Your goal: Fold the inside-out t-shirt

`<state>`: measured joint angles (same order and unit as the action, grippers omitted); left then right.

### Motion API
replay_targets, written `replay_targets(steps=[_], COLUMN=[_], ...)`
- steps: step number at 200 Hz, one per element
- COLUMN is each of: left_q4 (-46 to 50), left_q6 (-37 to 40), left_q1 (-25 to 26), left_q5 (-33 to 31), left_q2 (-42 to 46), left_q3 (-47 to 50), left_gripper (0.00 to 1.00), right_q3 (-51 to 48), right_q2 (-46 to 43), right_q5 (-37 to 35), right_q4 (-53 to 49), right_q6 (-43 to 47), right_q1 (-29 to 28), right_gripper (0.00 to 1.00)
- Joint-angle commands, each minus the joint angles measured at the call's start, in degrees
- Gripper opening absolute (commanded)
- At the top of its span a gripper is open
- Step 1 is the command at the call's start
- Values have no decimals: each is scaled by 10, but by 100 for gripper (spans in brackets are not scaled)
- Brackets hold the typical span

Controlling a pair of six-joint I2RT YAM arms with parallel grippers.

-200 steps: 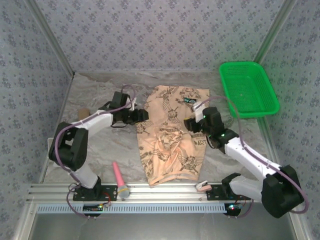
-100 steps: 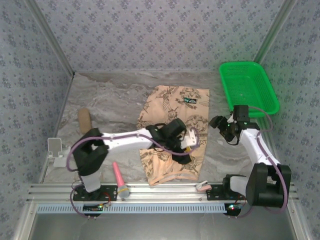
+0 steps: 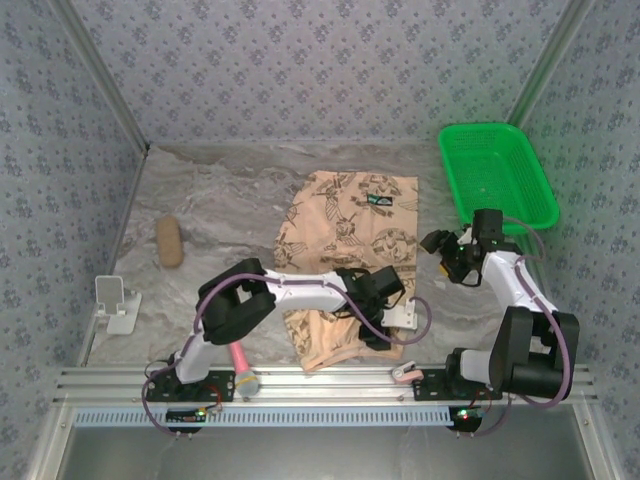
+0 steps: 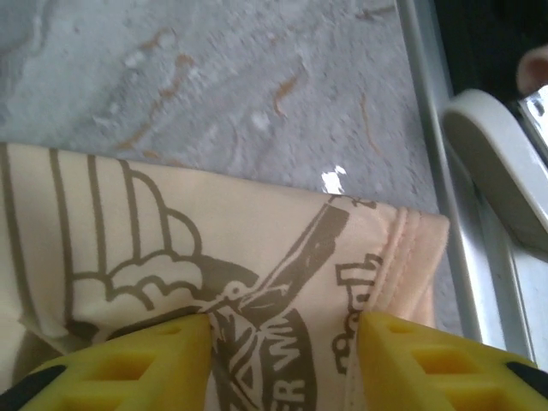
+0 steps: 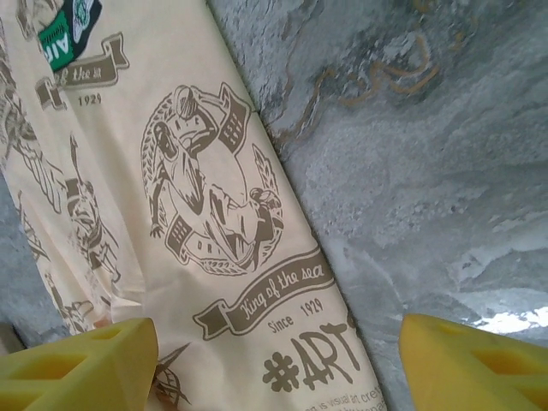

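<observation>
My open right gripper's fingers are still hovering off the cloth. My right gripper needs to move in toward my left gripper and close on the shorts' stitched hem point(image 3: 412, 270) point(image 5: 347, 330).
The right-side-out shorts lie folded in the middle of the table, peach cloth with dark nautical prints and a small dark-green patch point(image 3: 377, 201) near their far edge. My left arm reaches across their near part. The left gripper point(image 3: 398, 312) rests at the near right corner. In the left wrist view its yellow fingertips point(image 4: 163, 360) stand apart on the printed cloth point(image 4: 171, 240), straddling a strip beside the stitched hem point(image 4: 402, 257). My right gripper point(image 3: 438, 243) hovers open just off the shorts' right edge. The right wrist view has its jaws point(image 5: 278, 360) wide over shorts point(image 5: 171, 171) and bare table.
A green plastic basket point(image 3: 480, 127) stands at the back right. A tan oblong object point(image 3: 169, 241) and a white stand point(image 3: 115, 303) sit at the left. A pink-handled tool point(image 3: 238, 355) and a white clip point(image 3: 405, 372) lie near the front rail point(image 4: 467, 214).
My left arm has swung from the shorts' left side across to their near right corner, and its jaws have narrowed. My right gripper has pulled off the shorts to the right.
</observation>
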<state>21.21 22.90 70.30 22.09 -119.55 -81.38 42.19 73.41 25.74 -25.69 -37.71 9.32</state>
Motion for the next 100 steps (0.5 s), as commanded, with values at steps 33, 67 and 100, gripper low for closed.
replay_targets(steps=[33, 67, 100], left_q4=[-131, -268, -353], left_q6=[-72, -195, -274], left_q1=[-33, -150, -243], left_q5=[-15, 38, 74], left_q2=[-1, 58, 94], left_q3=[-5, 89, 159], left_gripper=[0, 0, 0], right_q3=[-2, 16, 30], right_q2=[10, 15, 32], right_q5=[19, 16, 26], right_q4=[22, 4, -15], right_q6=[-14, 11, 42], right_q1=[33, 28, 14], right_gripper=[66, 62, 61])
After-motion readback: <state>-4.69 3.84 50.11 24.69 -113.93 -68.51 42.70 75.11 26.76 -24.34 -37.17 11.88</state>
